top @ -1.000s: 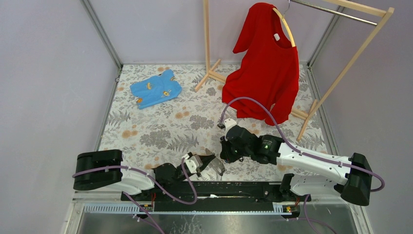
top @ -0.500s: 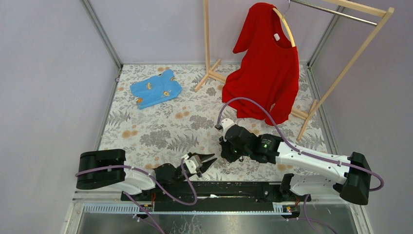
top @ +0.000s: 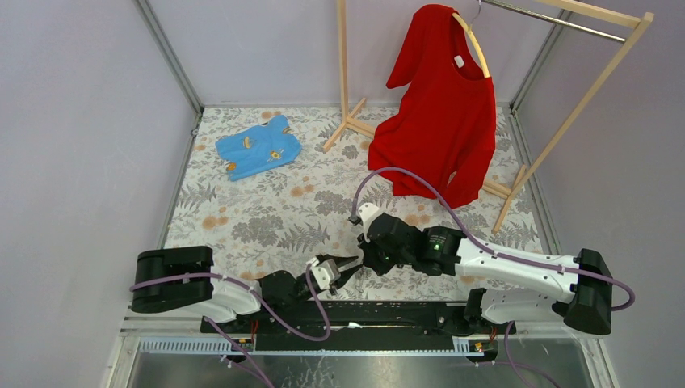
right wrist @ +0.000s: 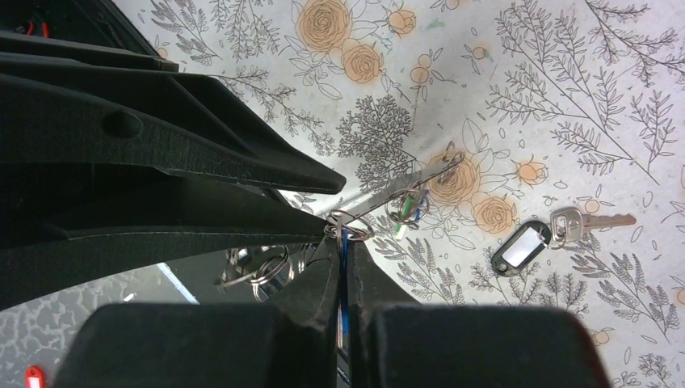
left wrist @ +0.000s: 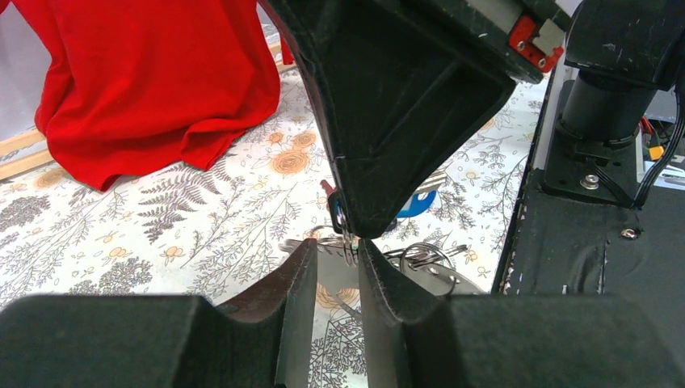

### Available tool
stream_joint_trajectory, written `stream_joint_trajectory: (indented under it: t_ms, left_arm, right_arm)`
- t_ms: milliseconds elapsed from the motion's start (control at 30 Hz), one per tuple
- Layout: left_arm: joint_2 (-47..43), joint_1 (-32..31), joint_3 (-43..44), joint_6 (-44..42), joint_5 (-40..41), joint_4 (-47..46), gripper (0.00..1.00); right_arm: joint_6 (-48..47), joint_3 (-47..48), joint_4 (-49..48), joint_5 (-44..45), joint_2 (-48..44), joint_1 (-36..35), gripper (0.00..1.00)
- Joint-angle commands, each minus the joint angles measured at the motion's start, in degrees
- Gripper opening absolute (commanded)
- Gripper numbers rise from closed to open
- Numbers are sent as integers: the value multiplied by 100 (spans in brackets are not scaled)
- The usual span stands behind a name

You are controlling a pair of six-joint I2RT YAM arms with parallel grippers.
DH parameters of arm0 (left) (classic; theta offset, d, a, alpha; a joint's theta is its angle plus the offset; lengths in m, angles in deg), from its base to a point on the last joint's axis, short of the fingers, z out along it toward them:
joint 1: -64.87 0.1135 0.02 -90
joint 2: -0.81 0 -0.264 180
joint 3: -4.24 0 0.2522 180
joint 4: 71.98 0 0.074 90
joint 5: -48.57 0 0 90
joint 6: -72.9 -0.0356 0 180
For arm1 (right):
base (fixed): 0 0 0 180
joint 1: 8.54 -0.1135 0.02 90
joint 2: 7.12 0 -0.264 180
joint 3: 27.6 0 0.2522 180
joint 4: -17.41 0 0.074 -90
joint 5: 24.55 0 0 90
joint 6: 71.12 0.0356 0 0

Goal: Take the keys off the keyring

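Observation:
The right gripper lowers sideways next to release the blue tag, as the cloth beside the black tag lies below, to the right in the top view.
My right gripper is shut on a thin blue tag, with a small silver keyring sticking out at its tips. My left gripper is open, and its fingertips stand on either side of that keyring just below the right gripper's tips. In the top view the two grippers meet near the front edge. A silver key with a black tag lies on the floral cloth. A loose ring with green and blue bits lies nearer. More rings and keys lie beside my left fingers.
A red shirt hangs on a wooden rack at the back right. A blue garment lies at the back left. The black base rail runs right in front of the grippers.
My left gripper has opened from shut. The right gripper has shifted left and closer, so its tips now sit at the left gripper's fingertips.

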Motion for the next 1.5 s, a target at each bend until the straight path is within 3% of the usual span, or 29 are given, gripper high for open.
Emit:
stream_joint_trajectory:
  t_ms: [0, 333, 500, 667, 967, 1467]
  left_arm:
    - [102, -30, 239, -49, -244, -105, 29]
    - [459, -29, 343, -8, -192, -438, 29]
    - [472, -24, 385, 25, -218, -475, 23]
    - [480, -27, 397, 27, -227, -394, 0]
    - [335, -26, 319, -175, -189, -317, 0]
    - [346, -71, 251, -340, -280, -626, 0]
  right_arm:
    - [-96, 289, -140, 219, -1, -96, 0]
    - [-92, 263, -161, 202, -26, -148, 0]
    - [-68, 238, -104, 201, -31, -183, 0]
    - [-1, 210, -10, 335, -48, -193, 0]
    - [482, 182, 717, 1279, -18, -92, 0]
    - [291, 135, 493, 299, 430, 229, 0]
